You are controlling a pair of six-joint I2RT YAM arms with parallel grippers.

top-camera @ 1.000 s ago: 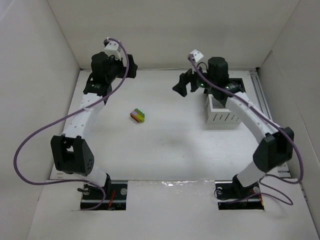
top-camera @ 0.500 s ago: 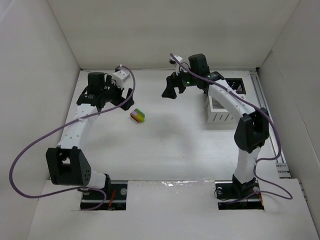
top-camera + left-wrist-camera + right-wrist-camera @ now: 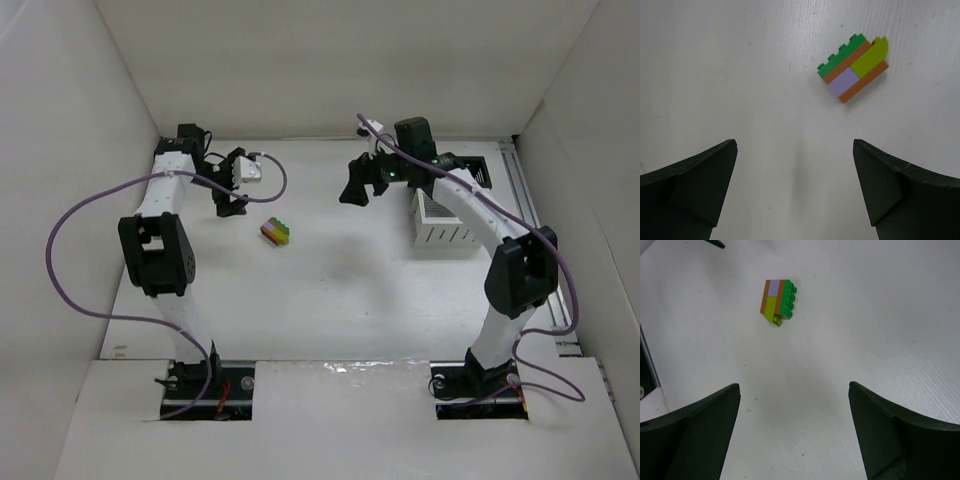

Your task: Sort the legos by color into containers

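Observation:
The robot will move its left gripper down and to the right in the top view onto the stack's purple end (image 3: 269, 233) (image 3: 842, 83). The gripper will turn because the stack lies at an angle.
A short stack of joined legos (image 3: 277, 232), green, orange, lime and purple, lies on the white table. It shows in the left wrist view (image 3: 854, 68) and in the right wrist view (image 3: 777, 300). My left gripper (image 3: 229, 194) is open and empty, just left of the stack. My right gripper (image 3: 361, 186) is open and empty, to the stack's right and further back. The white bin pair (image 3: 443, 222) stands at the right, partly under my right arm. A black bin (image 3: 473, 171) shows behind it.
White walls enclose the table on the left, back and right. A metal rail (image 3: 530, 215) runs along the right edge. Purple cables loop off both arms.
My left gripper has moved toward the front and come down closer to the stack. My right gripper has come down. The stack has not moved.

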